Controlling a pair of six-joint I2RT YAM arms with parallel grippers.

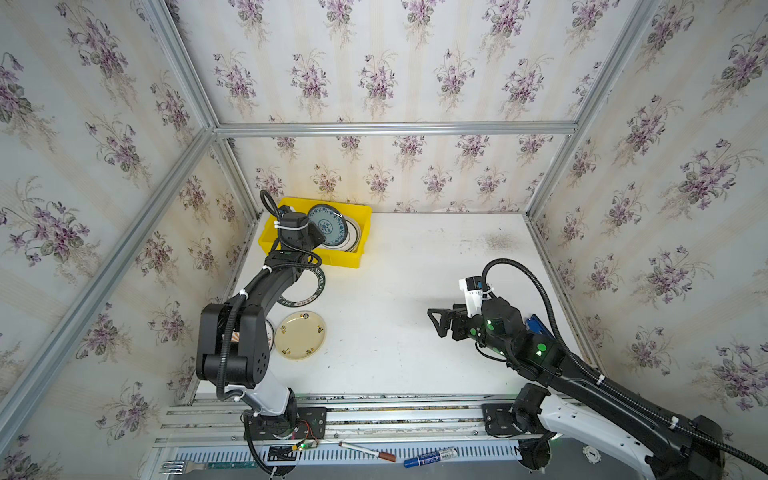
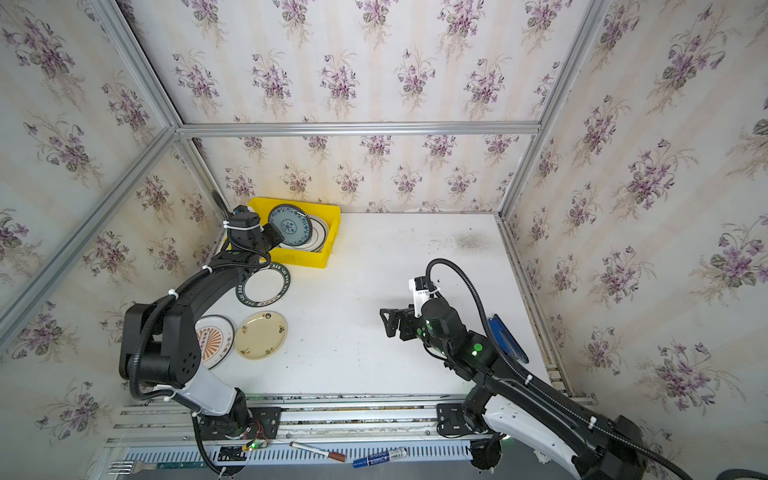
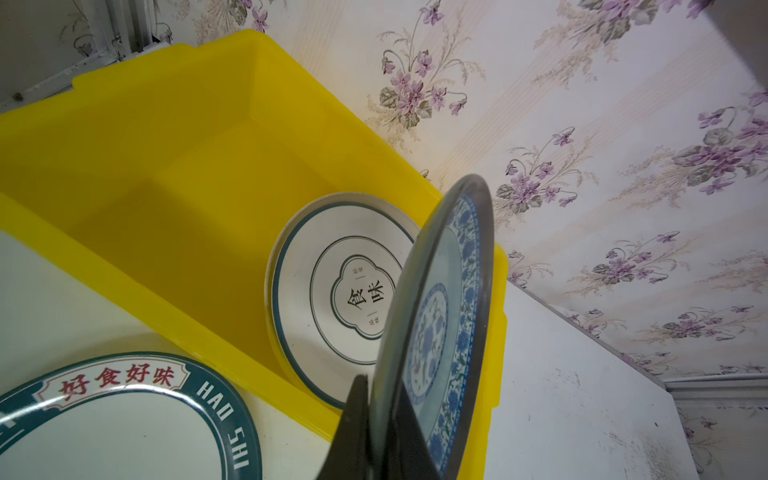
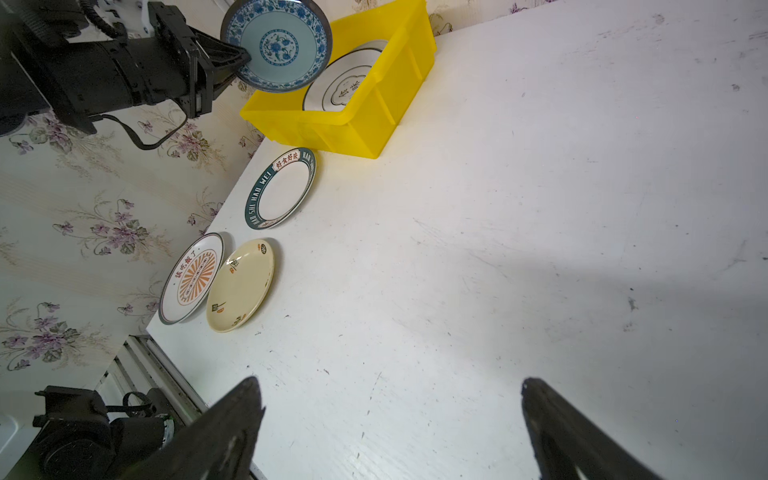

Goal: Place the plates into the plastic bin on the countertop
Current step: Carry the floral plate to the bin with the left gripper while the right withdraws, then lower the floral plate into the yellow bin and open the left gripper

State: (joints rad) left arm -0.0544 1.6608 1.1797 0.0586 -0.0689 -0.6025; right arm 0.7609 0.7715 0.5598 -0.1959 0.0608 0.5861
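Next, the left gripper lowers the tilted teal plate onto the white green-rimmed plate (image 3: 348,297). That one lies in the bin (image 3: 166,104) below it, and the gripper releases the teal plate's edge there.
My left gripper (image 1: 312,236) (image 3: 382,386) is shut on the edge of the teal patterned plate (image 1: 328,226) (image 3: 453,311) (image 4: 278,43), holding it tilted above the yellow plastic bin (image 1: 340,259) (image 3: 166,104). A white green-rimmed plate (image 3: 332,282) (image 1: 354,239) lies in the bin, on others. On the countertop (image 1: 415,311) near the bin sit a green-rimmed plate (image 2: 264,286) (image 4: 280,189), a cream plate (image 1: 300,334) (image 4: 241,284) and an orange sunburst plate (image 2: 214,340) (image 4: 192,278). My right gripper (image 1: 435,323) (image 4: 390,386) hovers open over bare countertop, holding nothing.
A blue object (image 1: 538,326) lies by the right arm near the countertop's right rail. Markers (image 1: 430,457) and a fork (image 1: 178,466) rest on the front ledge. Wallpapered walls close in the back and both sides.
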